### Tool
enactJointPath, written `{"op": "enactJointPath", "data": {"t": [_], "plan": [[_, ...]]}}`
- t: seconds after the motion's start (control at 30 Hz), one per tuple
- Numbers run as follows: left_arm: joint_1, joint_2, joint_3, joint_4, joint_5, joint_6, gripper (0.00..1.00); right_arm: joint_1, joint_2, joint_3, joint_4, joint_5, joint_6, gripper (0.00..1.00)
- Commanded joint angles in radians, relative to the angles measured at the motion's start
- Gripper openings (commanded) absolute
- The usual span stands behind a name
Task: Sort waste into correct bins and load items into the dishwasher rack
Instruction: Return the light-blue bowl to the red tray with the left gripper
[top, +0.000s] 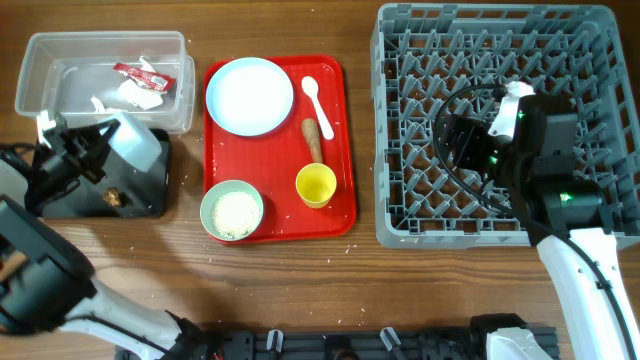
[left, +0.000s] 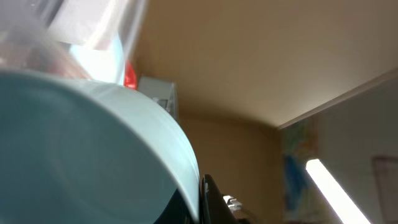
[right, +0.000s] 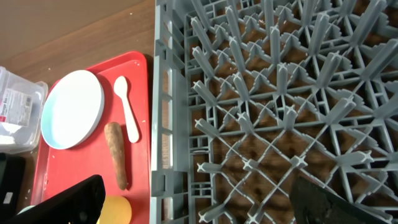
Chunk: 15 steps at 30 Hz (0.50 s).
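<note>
The red serving tray's bare patch (top: 260, 162) is to the right in the overhead view, so my left gripper should swing there next, level the tilted bowl, lower it and let go.
My left gripper (top: 88, 152) is shut on the pale blue bowl (top: 136, 148), tilted on its side over the black tray (top: 150, 200); the bowl fills the lower left of the left wrist view (left: 81, 155). A dark brown lump (top: 115, 197) lies in that tray. The clear tub (top: 40, 60) holds the red-and-white wrapper (top: 138, 73) and crumpled paper (top: 135, 96). My right gripper (top: 450, 135) is open and empty over the rack (top: 400, 225), near its left wall (right: 199, 208). The plate (top: 249, 95), spoon (top: 316, 100), brown stick (top: 312, 138), yellow cup (top: 316, 185) and green bowl (top: 232, 212) with rice crumbs stay apart.
The red serving tray (top: 340, 225) lies between the bins and the rack and carries the plate, spoon, stick, cup and green bowl. The rack's upright pegs (right: 261, 93) stand under my right gripper. Bare wood table runs along the front.
</note>
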<state>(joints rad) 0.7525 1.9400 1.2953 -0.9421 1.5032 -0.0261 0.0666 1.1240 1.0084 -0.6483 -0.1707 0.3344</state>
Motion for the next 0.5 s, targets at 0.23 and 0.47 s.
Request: {"op": "enactJointPath", "data": {"t": [0.23, 0.47], "plan": [[-0.758, -0.46, 0.029, 0.095, -1.129, -0.161, 0.04, -0.002, 0.0, 0.013, -0.034, 0.022, -0.02, 0.97], [-1.135, -0.214, 0.029, 0.144, -1.528, -0.225, 0.04, -0.002, 0.0, 0.013, -0.056, 0.022, -0.021, 0.98]]}}
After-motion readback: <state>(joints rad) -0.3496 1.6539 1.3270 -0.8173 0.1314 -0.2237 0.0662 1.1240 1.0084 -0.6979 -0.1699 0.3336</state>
